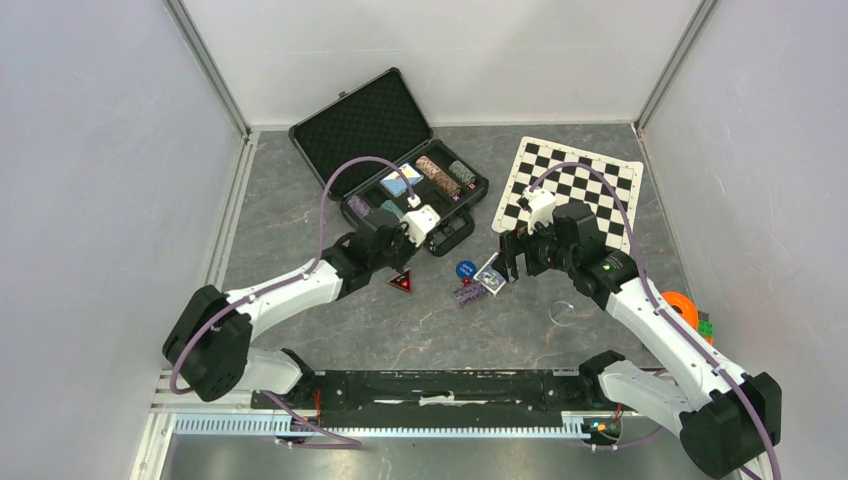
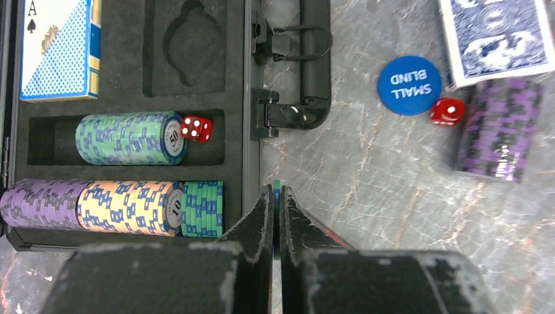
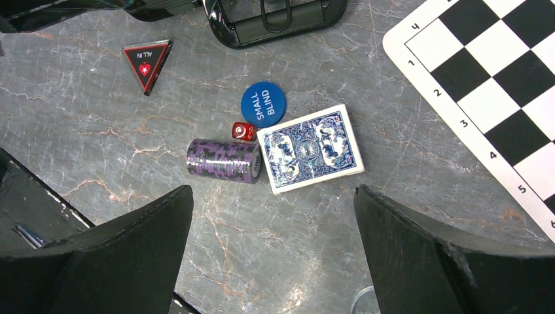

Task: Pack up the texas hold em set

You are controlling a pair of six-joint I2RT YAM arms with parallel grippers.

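Observation:
My left gripper will next go down and to its left in the wrist view and release the chip, as the row (image 2: 232, 204) with the other green chips lies that way.
The black briefcase (image 1: 372, 118) lies open at the back. Its foam tray (image 2: 131, 72) holds a blue card deck (image 2: 57, 49), a green chip stack (image 2: 127, 138) with a red die (image 2: 197, 128), and a purple-and-orange chip row (image 2: 91, 207). My left gripper (image 2: 276, 196) is shut on a single green-blue chip held edge-on, just right of the tray's rim. On the table lie a blue-backed deck (image 3: 309, 148), a purple chip stack (image 3: 224, 160), a blue button (image 3: 263, 104) and a red die (image 3: 243, 131). My right gripper (image 3: 271, 196) is open above the table, just short of them.
A red-and-black triangle marker (image 3: 146, 63) lies left of the button. The checkered chess mat (image 1: 572, 188) lies at the back right. An orange object (image 1: 680, 305) and a clear ring (image 1: 562, 312) lie near the right arm. The case handle (image 3: 275, 19) faces the loose pieces.

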